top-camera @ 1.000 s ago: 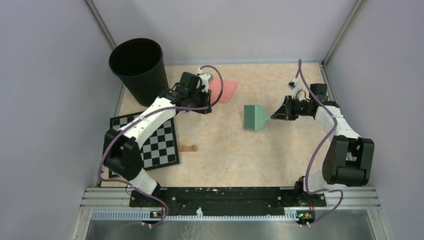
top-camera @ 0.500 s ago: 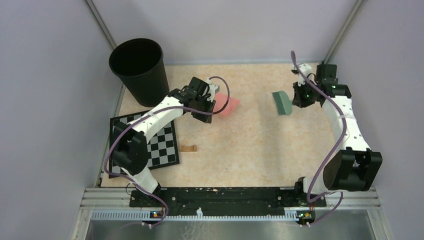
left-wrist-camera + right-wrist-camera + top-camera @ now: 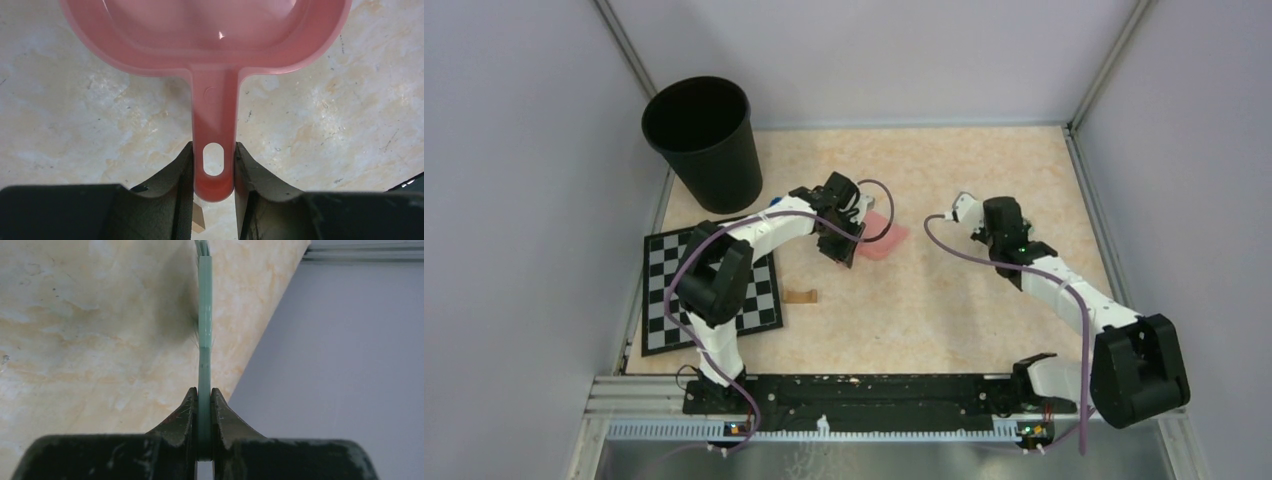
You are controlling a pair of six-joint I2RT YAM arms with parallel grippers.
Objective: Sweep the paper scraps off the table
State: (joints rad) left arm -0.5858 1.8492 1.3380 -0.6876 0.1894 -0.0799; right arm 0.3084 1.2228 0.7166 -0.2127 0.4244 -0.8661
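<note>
Next, my right gripper keeps the brush over that clear patch with hardly a shift and releases its thin green handle, since bare tabletop lies just below.
My left gripper is shut on the handle of the pink dustpan, whose pan is held up above the table and looks empty. In the top view the dustpan sits just right of that gripper, near the table's middle. My right gripper is shut on the thin green handle of a brush, seen edge-on above the table's far right edge. In the top view the right wrist covers the brush. No paper scraps show in any view.
A black bin stands at the back left corner. A black-and-white chequered board lies at the left under the left arm. A small tan piece lies beside the board. Grey walls close in three sides.
The left gripper has carried the dustpan forward and to the right, away from the bin. The right arm swung from the back right towards the middle, and the brush is now hidden under its wrist.
</note>
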